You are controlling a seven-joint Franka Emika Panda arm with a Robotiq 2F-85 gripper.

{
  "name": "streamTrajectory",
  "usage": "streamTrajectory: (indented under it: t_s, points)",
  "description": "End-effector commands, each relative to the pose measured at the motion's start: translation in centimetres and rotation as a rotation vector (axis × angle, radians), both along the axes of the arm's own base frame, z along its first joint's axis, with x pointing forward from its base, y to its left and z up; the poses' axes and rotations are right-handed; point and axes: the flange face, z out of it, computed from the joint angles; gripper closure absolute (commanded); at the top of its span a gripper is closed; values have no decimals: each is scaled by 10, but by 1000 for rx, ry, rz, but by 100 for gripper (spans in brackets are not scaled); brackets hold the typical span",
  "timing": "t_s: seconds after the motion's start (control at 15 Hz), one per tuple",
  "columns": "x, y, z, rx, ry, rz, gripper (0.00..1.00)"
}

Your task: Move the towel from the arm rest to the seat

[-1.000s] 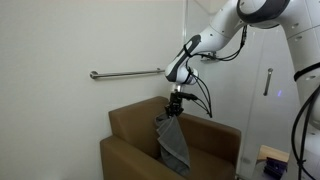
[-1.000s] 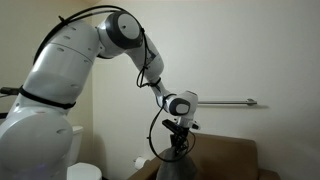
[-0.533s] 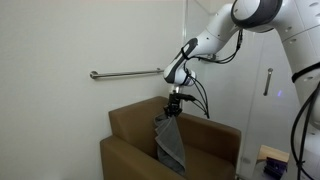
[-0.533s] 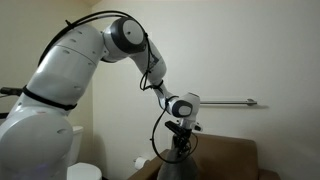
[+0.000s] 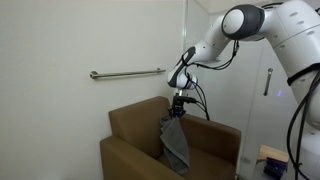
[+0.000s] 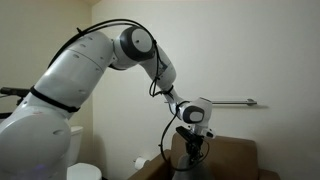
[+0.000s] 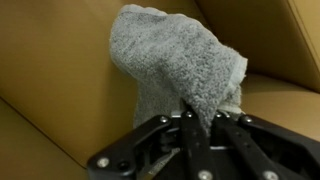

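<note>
The towel (image 5: 176, 146) hangs upright above the armchair's seat (image 5: 203, 162), so my gripper will move down close to the seat below and let go of the fold.
A grey towel (image 5: 176, 146) hangs from my gripper (image 5: 178, 112) over the brown armchair (image 5: 130, 128), its lower end reaching down near the seat. In the wrist view the towel (image 7: 175, 60) is pinched between my fingers (image 7: 203, 118), with the brown chair upholstery (image 7: 60, 70) behind it. In an exterior view my gripper (image 6: 192, 146) hangs above the chair back (image 6: 235, 152), and the towel is barely visible there. The gripper is shut on the towel's top edge.
A metal grab bar (image 5: 125, 73) is fixed to the white wall behind the chair; it also shows in an exterior view (image 6: 235, 102). A white door with a handle (image 5: 268, 80) stands to the side. A white toilet (image 6: 85, 172) sits low beside the robot base.
My arm has shifted sideways across the chair, carrying the hanging towel with it. The grip on the towel is unchanged.
</note>
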Motion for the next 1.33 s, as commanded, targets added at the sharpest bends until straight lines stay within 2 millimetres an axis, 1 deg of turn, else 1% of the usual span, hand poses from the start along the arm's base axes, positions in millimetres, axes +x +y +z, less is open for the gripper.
streamTrajectory:
  t_s: [0.0, 0.4, 0.73, 1.07, 1.27]
  points:
    - [3, -6, -30, -10, 13, -107, 95]
    - [-8, -12, -92, 24, 57, -226, 95]
    - [-12, -8, -138, 100, 64, -286, 95]
    - [-10, -7, -163, 170, 60, -326, 95]
    - [-10, -7, -172, 187, 71, -350, 95]
